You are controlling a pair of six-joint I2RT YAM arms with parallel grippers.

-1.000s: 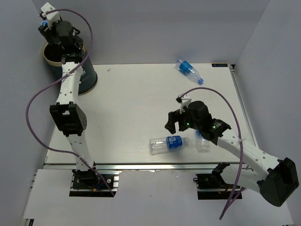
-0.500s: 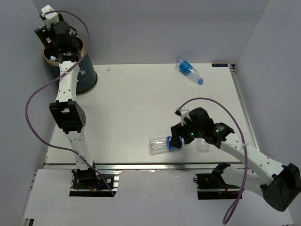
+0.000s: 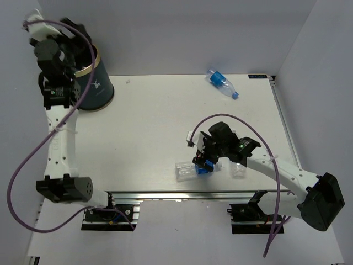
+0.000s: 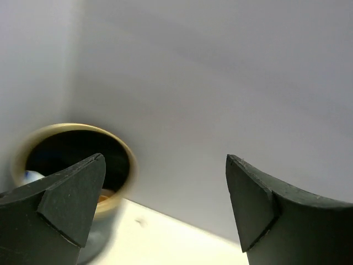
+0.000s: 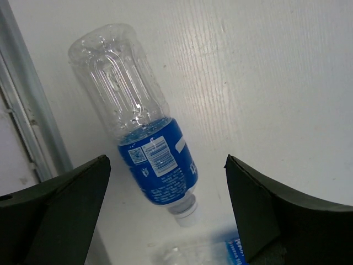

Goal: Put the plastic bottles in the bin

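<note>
The bottle's blue label (image 3: 202,170) (image 5: 159,162) lies just below my right gripper's open fingers, so the gripper lowers onto it next and closes its fingers from both sides.
A clear plastic bottle (image 5: 138,121) with a blue label and white cap lies near the table's front edge, also in the top view (image 3: 186,170). My right gripper (image 5: 165,165) is open just above it, one finger on each side of the label (image 3: 201,161). A second bottle (image 3: 238,170) lies just right of it, partly under the right arm (image 5: 220,253). A third bottle (image 3: 222,83) lies at the back. The dark teal bin (image 3: 98,83) stands at the back left. My left gripper (image 3: 74,36) is open and empty, high up beside the bin's gold rim (image 4: 126,160). Bottle parts show inside the bin.
A metal rail (image 5: 27,110) runs along the table's front edge, close to the bottle under the right gripper. Grey walls close in the table (image 3: 154,121) at the back and on both sides. The left arm's purple cable (image 3: 22,165) loops out to the left.
The left gripper has opened over the bin and swung up and to the left. The right gripper has come down and leftward over the blue-labelled bottle.
</note>
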